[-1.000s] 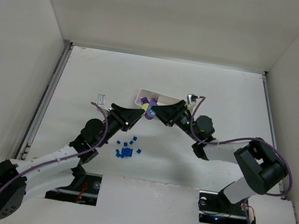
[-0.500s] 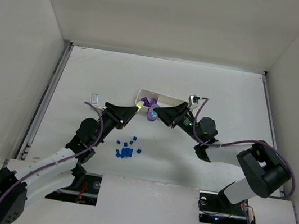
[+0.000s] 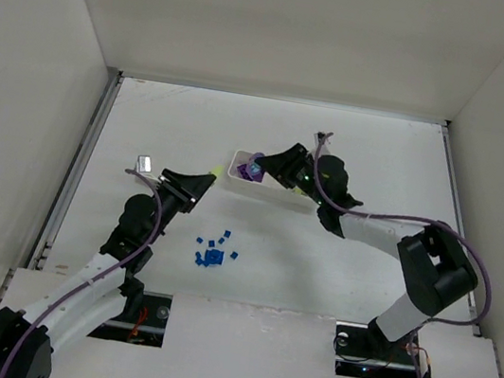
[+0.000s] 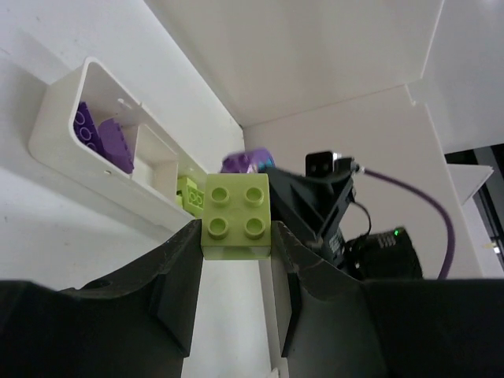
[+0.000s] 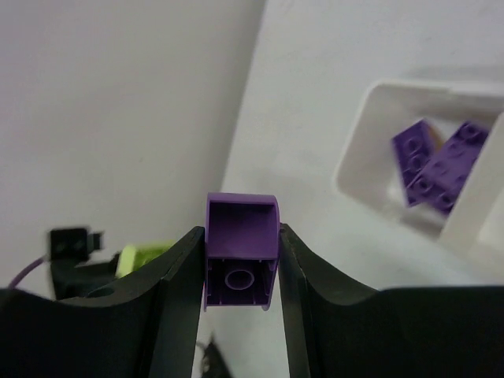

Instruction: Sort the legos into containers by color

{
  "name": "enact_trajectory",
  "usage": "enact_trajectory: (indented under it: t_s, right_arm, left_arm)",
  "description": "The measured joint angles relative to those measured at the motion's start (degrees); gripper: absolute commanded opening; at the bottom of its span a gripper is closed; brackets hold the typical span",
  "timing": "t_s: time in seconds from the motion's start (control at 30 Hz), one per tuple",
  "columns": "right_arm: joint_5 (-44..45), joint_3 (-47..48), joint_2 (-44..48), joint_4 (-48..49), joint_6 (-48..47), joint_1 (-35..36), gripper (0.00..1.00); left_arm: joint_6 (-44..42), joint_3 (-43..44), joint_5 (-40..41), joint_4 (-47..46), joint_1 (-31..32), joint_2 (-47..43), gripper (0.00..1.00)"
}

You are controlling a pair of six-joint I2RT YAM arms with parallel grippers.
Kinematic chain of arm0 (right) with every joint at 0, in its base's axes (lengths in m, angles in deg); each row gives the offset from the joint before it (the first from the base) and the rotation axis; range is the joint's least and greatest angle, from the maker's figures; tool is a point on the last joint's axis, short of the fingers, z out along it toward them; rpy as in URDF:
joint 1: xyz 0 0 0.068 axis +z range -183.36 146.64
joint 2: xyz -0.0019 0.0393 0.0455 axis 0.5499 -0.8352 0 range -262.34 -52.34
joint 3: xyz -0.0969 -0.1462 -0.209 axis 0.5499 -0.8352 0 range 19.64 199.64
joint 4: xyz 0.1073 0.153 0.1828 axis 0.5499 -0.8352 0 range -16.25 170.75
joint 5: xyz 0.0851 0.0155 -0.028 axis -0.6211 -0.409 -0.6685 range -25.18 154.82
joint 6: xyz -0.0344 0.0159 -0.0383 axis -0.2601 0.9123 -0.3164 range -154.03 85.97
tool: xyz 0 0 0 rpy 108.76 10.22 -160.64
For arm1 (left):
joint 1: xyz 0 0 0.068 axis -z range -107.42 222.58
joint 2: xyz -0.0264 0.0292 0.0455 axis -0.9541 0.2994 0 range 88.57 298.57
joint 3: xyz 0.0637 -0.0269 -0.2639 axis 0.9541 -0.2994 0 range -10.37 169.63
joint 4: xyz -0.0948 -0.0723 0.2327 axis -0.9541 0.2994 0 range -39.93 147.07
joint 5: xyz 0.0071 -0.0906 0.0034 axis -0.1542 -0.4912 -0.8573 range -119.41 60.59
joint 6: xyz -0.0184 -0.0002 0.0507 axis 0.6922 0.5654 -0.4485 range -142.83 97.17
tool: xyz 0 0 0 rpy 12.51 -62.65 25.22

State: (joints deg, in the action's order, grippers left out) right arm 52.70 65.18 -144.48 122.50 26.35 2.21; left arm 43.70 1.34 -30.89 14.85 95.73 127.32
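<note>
My right gripper will next tilt downward and lower into the tray's end section (image 3: 243,170) (image 5: 435,164) below. That section already holds purple bricks, and my gripper will release this one there.
My left gripper (image 4: 236,236) is shut on a yellow-green brick (image 4: 235,215), held off the table left of the white tray (image 3: 237,160); in the top view this gripper (image 3: 208,178) is a little apart from the tray's left end. My right gripper (image 5: 240,264) is shut on a purple brick (image 5: 240,260), and in the top view it (image 3: 258,165) hovers over the tray's left compartment. That compartment holds purple bricks (image 5: 437,161). Another yellow-green brick (image 4: 189,193) lies in the tray further along. Several tiny dark blue bricks (image 3: 213,253) lie loose on the table.
White walls enclose the table on three sides. The tray (image 4: 59,134) lies near the middle, slanting toward the right. The blue bricks sit between the two arm bases, in front of the tray.
My left gripper has drawn back left and away from the tray with the yellow-green brick. My right gripper has carried the purple brick back and over the tray's left compartment.
</note>
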Motion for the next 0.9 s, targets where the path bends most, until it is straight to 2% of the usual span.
enact_trajectory:
  t_s: [0.23, 0.53, 0.57, 0.73, 0.9]
  right_arm:
    - [11.3, 18.2, -10.8, -18.3, -11.4, 0.3, 0.35]
    - [17.6, 27.6, -20.5, -29.8, -16.9, 2.8, 0.36]
    - [17.7, 28.0, -21.0, -30.4, -17.1, 3.0, 0.38]
    - [18.3, 28.9, -21.8, -32.1, -17.6, 4.2, 0.61]
    - [18.4, 27.1, -18.0, -32.2, -18.0, 4.4, 0.65]
  left_arm:
    - [-3.0, 0.0, -0.2, 2.0, 0.5, 0.0, 0.14]
    - [-5.7, 0.0, 0.0, 2.9, 0.9, 0.7, 0.14]
    - [-5.9, 0.0, 0.1, 3.0, 0.9, 0.8, 0.14]
    - [-6.8, 0.0, 0.5, 3.0, 1.8, 1.2, 0.14]
    - [-8.6, 0.4, 1.7, 3.0, 4.1, 3.8, 0.14]
